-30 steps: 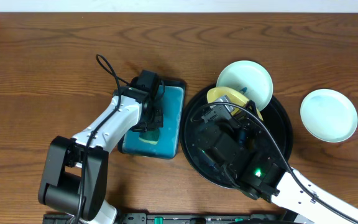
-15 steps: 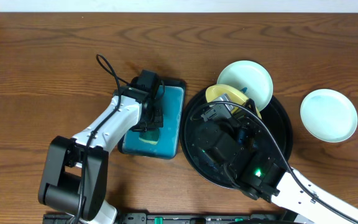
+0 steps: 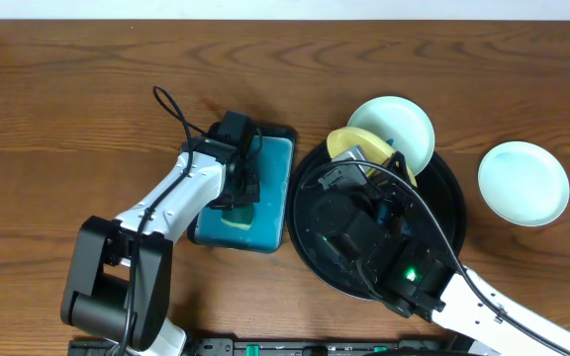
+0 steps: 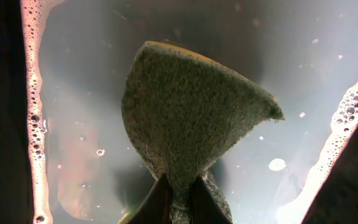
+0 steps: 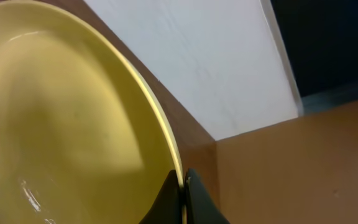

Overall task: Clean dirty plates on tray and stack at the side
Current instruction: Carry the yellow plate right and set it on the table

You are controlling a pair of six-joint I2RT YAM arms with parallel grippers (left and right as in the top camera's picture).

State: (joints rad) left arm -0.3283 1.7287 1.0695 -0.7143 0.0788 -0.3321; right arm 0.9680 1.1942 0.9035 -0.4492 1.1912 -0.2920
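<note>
My right gripper swings the yellow plate past the tray next, then lowers it level onto a mint-white plate on the tabletop.
My right gripper [image 5: 184,186] is shut on the rim of the pale yellow plate [image 5: 61,118], held tilted above the round black tray [image 3: 453,213]; the plate also shows in the overhead view [image 3: 356,144]. A mint-white plate [image 3: 396,127] with teal marks leans on the tray's far rim. Another mint-white plate [image 3: 522,183] lies on the table to the right. My left gripper [image 4: 179,196] is shut on a green sponge [image 4: 185,118], held in soapy water inside the teal rectangular tray [image 3: 277,213].
Foam lines the sides of the water tray [image 4: 33,124]. A black cable [image 3: 171,109] loops up from the left arm. A dark strip runs along the table's front edge [image 3: 285,348].
The yellow plate has tipped up and shifted slightly farther back in my right gripper. The left arm has not moved.
</note>
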